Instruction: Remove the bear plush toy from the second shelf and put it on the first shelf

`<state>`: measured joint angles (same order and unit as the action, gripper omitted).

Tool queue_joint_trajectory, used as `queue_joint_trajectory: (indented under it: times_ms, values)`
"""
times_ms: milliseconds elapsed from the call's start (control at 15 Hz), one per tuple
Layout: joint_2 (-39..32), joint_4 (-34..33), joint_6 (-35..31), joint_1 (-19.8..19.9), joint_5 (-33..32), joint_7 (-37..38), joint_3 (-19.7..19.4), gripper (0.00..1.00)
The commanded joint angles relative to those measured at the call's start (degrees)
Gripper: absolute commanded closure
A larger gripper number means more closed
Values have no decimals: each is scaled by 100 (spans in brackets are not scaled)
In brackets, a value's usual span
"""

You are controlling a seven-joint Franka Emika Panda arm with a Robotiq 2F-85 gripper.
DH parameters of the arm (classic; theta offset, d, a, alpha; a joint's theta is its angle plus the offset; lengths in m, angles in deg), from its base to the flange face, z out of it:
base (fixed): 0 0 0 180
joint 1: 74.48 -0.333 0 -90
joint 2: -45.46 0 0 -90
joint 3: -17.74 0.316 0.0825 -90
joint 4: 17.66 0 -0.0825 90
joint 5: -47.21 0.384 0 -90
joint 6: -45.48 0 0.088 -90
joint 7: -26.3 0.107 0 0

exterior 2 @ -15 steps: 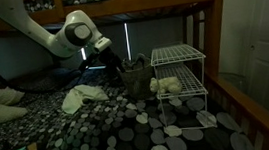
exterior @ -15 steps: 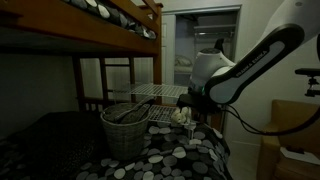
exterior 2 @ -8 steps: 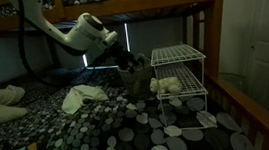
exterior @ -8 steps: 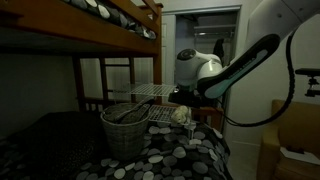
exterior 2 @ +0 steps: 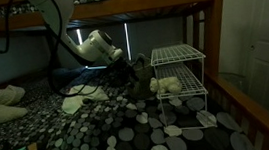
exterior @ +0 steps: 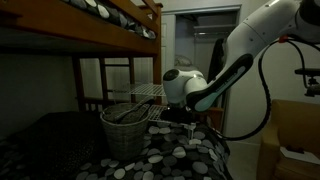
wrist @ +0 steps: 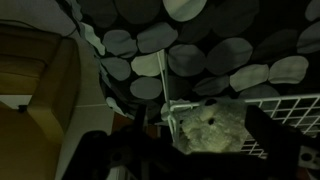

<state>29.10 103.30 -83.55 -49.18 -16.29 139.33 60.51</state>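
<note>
The bear plush toy [exterior 2: 165, 85] [wrist: 212, 129] will be between my gripper's open fingers as I next move my gripper in toward the rack and slightly down.
The bear plush toy [exterior 2: 166, 84] is a small cream lump on the second shelf [exterior 2: 188, 89] of the silver-white wire rack. The first shelf [exterior 2: 177, 52] above it holds nothing. In the wrist view the bear [wrist: 212, 127] fills the lower middle, with wire rods [wrist: 283, 94] beside it. My gripper [wrist: 205, 142] is open, with one dark finger on each side of the bear. In an exterior view the gripper [exterior 2: 134, 73] is just beside the rack at the bear's height. In the view with the basket, my arm [exterior: 185, 85] hides the bear.
A wicker basket [exterior: 125, 130] stands on the spotted bedcover [exterior 2: 110, 128] near the rack. The wooden bunk-bed frame [exterior 2: 137, 2] runs overhead. A light cloth [exterior 2: 75, 99] lies on the bed. A tan armchair [wrist: 40, 70] shows at the left of the wrist view.
My arm has swung down and toward the rack. The gripper has come down to the bear. The bear has not moved.
</note>
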Motion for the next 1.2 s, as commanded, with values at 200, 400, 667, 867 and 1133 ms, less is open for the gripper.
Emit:
queue_joint_trajectory:
  times_ms: [200, 400, 667, 867, 1133]
  values:
    - [299, -63, -1331, -2074, -380, -67, -2605, 0]
    - [183, -243, -1377, -2567, -524, -1, -3157, 0]
    - [-34, -516, -1278, -2938, -447, 44, -3511, 0]
    - [-250, -723, -1320, -3020, -333, -13, -3688, 0]
    - [-488, -912, -1245, -3079, -284, -44, -3851, 0]
